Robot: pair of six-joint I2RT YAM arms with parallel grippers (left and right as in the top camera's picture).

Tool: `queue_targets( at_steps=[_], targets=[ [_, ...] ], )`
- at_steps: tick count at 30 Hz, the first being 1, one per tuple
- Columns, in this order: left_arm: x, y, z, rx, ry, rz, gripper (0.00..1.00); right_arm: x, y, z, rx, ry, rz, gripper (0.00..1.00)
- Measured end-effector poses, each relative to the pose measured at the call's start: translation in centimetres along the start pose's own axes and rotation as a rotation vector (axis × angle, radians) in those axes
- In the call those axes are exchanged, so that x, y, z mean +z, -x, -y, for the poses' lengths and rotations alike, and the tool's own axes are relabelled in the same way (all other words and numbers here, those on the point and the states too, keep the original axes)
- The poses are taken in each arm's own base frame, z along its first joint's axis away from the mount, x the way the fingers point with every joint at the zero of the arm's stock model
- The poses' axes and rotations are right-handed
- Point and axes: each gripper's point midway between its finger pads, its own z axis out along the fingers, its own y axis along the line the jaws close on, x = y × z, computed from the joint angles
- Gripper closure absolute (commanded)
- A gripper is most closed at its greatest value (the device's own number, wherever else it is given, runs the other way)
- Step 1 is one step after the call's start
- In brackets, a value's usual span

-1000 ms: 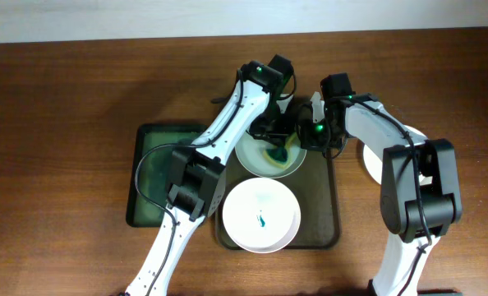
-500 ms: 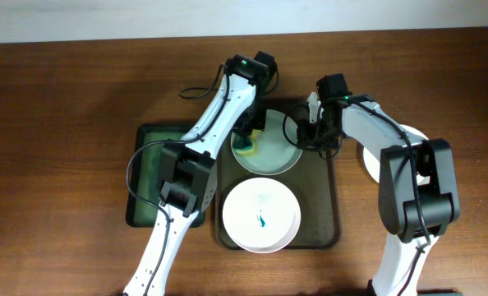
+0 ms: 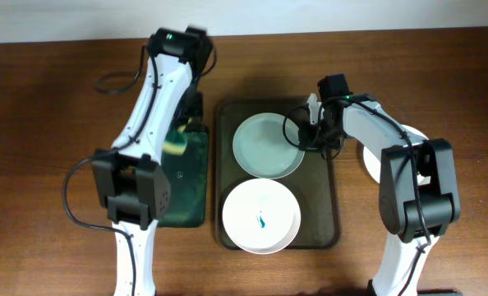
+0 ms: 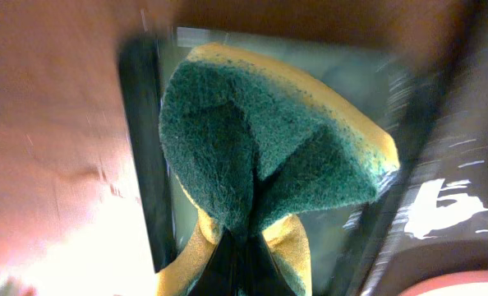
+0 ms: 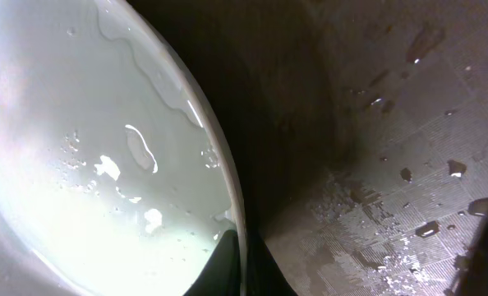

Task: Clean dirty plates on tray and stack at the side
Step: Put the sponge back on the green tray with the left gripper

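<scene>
My right gripper will lift next and come down over the third plate (image 3: pixel 373 166), which is to its right in the overhead view, because the far plate looks wiped.
The dark olive-brown tray (image 3: pixel 330 205) holds two white plates. The far plate (image 3: pixel 264 148) looks wiped and wet; it fills the right wrist view (image 5: pixel 88 164). The near plate (image 3: pixel 260 215) has a small teal smear in its centre. A third plate (image 3: pixel 371 160) lies right of the tray, mostly hidden by the right arm. My right gripper (image 3: pixel 308 131) is shut on the far plate's right rim (image 5: pixel 237 247). My left gripper (image 3: pixel 178 141) is shut on a yellow-green sponge (image 4: pixel 269 156) and holds it over the small dark green tray (image 3: pixel 191 189).
The small green tray's bottom (image 4: pixel 342 82) looks wet. Bare brown table (image 3: pixel 55 123) lies to the left and behind. Water drops lie on the olive tray's floor (image 5: pixel 392 214).
My left arm has swung left with the sponge, off the far plate and out over the small green tray. The near plate's teal smear is still there. The right gripper has kept its hold on the rim.
</scene>
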Motion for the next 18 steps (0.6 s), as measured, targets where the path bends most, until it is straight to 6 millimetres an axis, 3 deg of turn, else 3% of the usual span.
queue_targets(
  at_steps=[1, 3, 5, 7, 14, 17, 18],
  targets=[
    [2.2, -0.9, -0.5, -0.006, 0.007, -0.077, 1.0, 0.0, 0.0, 0.0, 0.0, 0.0, -0.001, 0.96],
    [5.2, -0.9, -0.5, -0.034, -0.025, -0.117, 1.0, 0.0, 0.0, 0.0, 0.0, 0.0, -0.001, 0.95],
    [7.0, -0.7, 0.9, -0.04, -0.071, -0.114, 1.0, 0.0, 0.0, 0.0, 0.001, -0.001, -0.002, 0.95],
    [9.2, -2.4, 1.8, -0.028, -0.09, -0.18, 1.0, 0.0, 0.0, 0.0, 0.0, 0.0, -0.001, 0.96],
    [9.6, -2.8, 2.3, -0.029, -0.114, -0.192, 1.0, 0.0, 0.1, 0.0, -0.001, 0.0, 0.003, 0.96],
    [9.7, -2.7, 2.4, -0.03, -0.12, -0.185, 0.5, -2.2, 0.6, 0.7, 0.011, -0.081, 0.055, 0.96],
    [9.7, -2.6, 2.5, -0.028, -0.122, -0.184, 0.45, -4.6, 1.3, 0.6, 0.0, -0.118, 0.115, 0.96]
  ],
)
